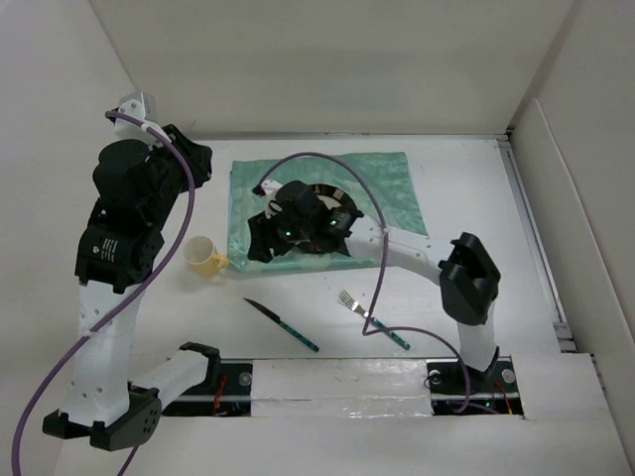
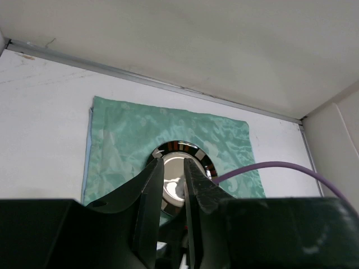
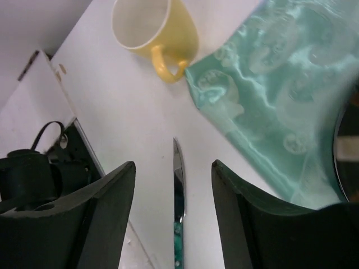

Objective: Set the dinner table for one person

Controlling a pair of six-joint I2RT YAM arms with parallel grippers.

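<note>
Next, the right gripper moves down and to the left in the top view, straddling the yellow mug's handle (image 1: pixel 223 263) (image 3: pixel 166 68), since it juts out toward the mat.
The white dinner table (image 1: pixel 476 228) holds a mint-green placemat (image 1: pixel 387 183) with a dark-rimmed plate (image 1: pixel 337 198) on it. My right gripper (image 1: pixel 260 236) hangs open over the mat's near-left corner, partly covering the plate. In the right wrist view its fingers (image 3: pixel 112 202) frame the knife (image 3: pixel 178 174) lying on the table below, without touching it. A yellow mug (image 1: pixel 203 256) stands left of the mat. The knife (image 1: pixel 283 324) and a green-handled fork (image 1: pixel 372 319) lie near the front. My left gripper (image 1: pixel 193 164) is raised at the left, narrowly open and empty.
White walls border the table on the far, left and right sides. A taped rail (image 1: pixel 337 382) with both arm bases runs along the near edge. The right arm's purple cable (image 1: pixel 367 188) arcs over the mat. In the left wrist view the plate (image 2: pixel 179 150) shows beyond the fingers.
</note>
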